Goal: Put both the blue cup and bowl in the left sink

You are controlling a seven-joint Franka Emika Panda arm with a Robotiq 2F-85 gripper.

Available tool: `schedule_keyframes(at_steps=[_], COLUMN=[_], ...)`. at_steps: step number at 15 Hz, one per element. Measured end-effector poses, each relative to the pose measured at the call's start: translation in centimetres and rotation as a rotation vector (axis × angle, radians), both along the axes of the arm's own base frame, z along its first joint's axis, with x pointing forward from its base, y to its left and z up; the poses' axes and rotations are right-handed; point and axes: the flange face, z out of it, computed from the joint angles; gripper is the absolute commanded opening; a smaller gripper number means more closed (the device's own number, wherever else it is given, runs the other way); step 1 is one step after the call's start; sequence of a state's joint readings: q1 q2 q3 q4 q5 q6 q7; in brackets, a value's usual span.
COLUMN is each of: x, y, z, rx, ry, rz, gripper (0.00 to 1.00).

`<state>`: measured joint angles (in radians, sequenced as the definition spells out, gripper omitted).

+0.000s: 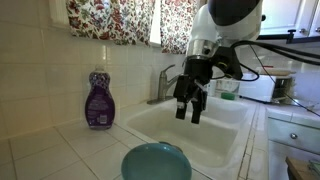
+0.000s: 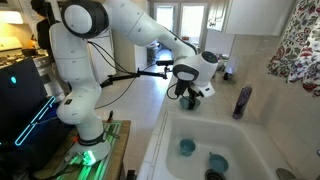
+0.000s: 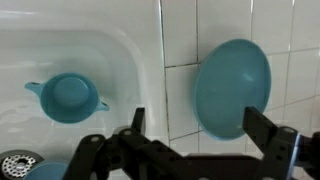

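The bowl is wider than the opening of my fingers, so my gripper will next go down toward the teal bowl [image 1: 155, 161] and bring its fingers over the bowl's rim [image 1: 180, 150] beside the sink.
The wide teal bowl [image 1: 155, 161] sits upright on the white tiled counter beside the sink, and shows in the wrist view [image 3: 232, 88] too. The small blue cup [image 3: 67, 97] stands inside the white sink basin [image 3: 110, 60], also seen in an exterior view [image 2: 186, 147]. My gripper [image 3: 200, 125] is open and empty. It hangs in the air above the sink's edge [image 1: 190, 105], well above the bowl. In the wrist view the bowl lies below, between the two fingers.
A purple soap bottle [image 1: 98, 100] stands on the counter by the tiled wall. The faucet [image 1: 165, 80] rises behind the basin. Another blue item [image 2: 217, 162] lies in the basin near the drain [image 3: 15, 165]. Flowered curtains hang above.
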<state>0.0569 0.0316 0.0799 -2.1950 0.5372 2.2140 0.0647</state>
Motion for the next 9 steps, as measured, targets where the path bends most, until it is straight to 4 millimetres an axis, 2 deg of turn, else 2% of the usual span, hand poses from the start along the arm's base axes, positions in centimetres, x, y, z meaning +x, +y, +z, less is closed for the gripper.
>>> schedule_keyframes(at_steps=[2, 4, 9], x=[-0.4, -0.6, 0.0], y=[2.2, 3.5, 3.6], z=[-0.5, -1.0, -2.7], rx=[-0.005, -0.011, -0.022], ry=[0.0, -0.003, -0.036], rz=[0.066, 0.113, 0.152], gripper=[1.0, 1.0, 1.0])
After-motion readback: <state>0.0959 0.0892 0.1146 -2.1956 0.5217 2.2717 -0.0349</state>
